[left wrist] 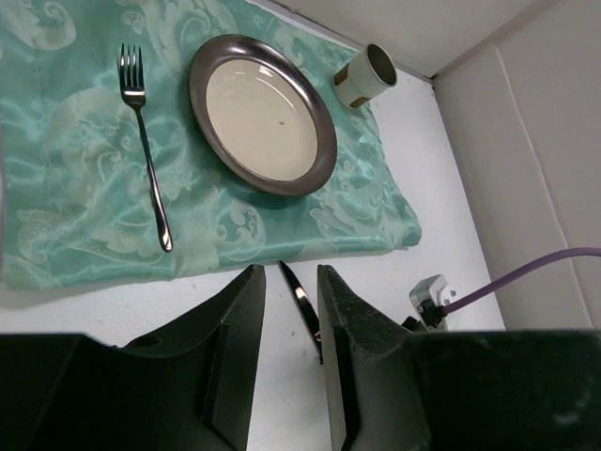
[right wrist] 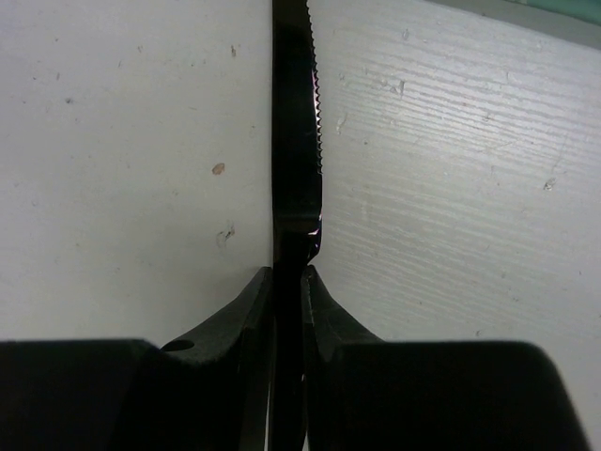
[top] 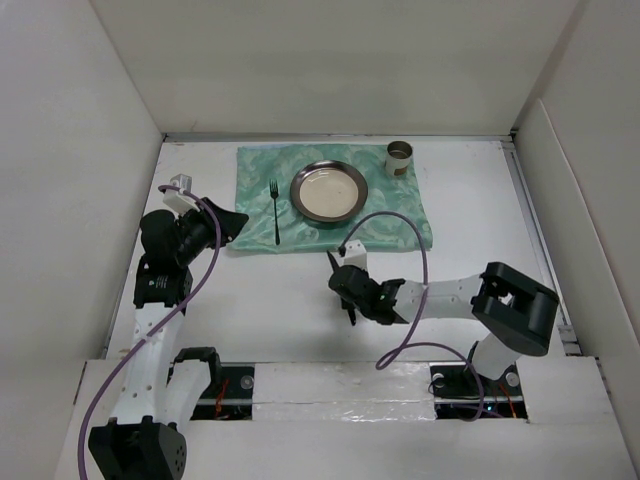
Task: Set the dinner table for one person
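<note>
The robot's right gripper should next move outward and to the right in the top view to release the knife [right wrist: 296, 113], because the bare mat beside the plate is there.
The white dinner table [top: 470, 220] carries a shiny green mat [top: 390, 225] at the back. On the mat lie a dark fork [top: 275, 210], a metal-rimmed plate [top: 329, 192] and a small cup [top: 400, 157]. My right gripper [top: 347, 290] is shut on a dark serrated knife [right wrist: 296, 113], low over the bare table in front of the mat. My left gripper [top: 235, 222] is open and empty by the mat's near left corner. In the left wrist view the knife [left wrist: 302, 299] shows in the narrow gap of the left gripper [left wrist: 286, 277], with the fork [left wrist: 146, 141] and plate [left wrist: 263, 113] beyond.
White walls enclose the table on the left, back and right. A purple cable [top: 410, 250] loops above the right arm. The cup [left wrist: 366, 75] stands at the mat's far right corner, close to the back wall.
</note>
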Tool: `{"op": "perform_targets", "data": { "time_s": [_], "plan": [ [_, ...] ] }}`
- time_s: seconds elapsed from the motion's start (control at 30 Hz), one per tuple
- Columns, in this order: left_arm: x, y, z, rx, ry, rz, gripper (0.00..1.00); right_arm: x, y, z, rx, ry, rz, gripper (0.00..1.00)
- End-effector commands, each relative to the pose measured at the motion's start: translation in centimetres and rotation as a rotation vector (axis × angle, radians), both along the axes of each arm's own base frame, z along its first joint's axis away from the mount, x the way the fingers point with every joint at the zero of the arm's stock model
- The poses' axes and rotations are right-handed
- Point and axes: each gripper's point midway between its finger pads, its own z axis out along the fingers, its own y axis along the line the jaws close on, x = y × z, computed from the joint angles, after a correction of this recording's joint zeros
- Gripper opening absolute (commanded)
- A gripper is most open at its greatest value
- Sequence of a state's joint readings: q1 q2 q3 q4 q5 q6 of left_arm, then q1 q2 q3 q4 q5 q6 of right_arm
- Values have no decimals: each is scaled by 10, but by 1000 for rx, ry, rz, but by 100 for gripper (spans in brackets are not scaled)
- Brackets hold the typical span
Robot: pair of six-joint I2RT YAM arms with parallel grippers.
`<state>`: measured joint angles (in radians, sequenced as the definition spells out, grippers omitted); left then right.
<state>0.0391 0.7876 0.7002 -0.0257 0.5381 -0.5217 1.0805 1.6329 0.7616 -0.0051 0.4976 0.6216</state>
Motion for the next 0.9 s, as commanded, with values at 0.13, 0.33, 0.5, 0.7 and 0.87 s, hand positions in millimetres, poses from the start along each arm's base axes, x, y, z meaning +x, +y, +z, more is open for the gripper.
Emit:
{"op": "perform_targets", "data": {
  "time_s": [0.13, 0.33, 0.5, 0.7, 0.87],
  "plan": [
    [0, -2, 19, 2, -79, -12, 26, -25, -30, -4, -131, 28, -10, 0],
    [-1, -3, 19, 2, -80, -15, 26, -23, -28, 30, -71, -13, 0, 0],
    [-1, -3, 19, 2, -79, -18, 26, -14, -37, 53, -36, -39, -25, 0],
    [-1, -5, 19, -3, -80, -25, 26, 22, -48, 101, 49, -120, -51, 0],
    [-2, -4, 19, -1, -83, -25, 26, 87, -74, 147, 97, -211, -125, 0]
  ]
}}
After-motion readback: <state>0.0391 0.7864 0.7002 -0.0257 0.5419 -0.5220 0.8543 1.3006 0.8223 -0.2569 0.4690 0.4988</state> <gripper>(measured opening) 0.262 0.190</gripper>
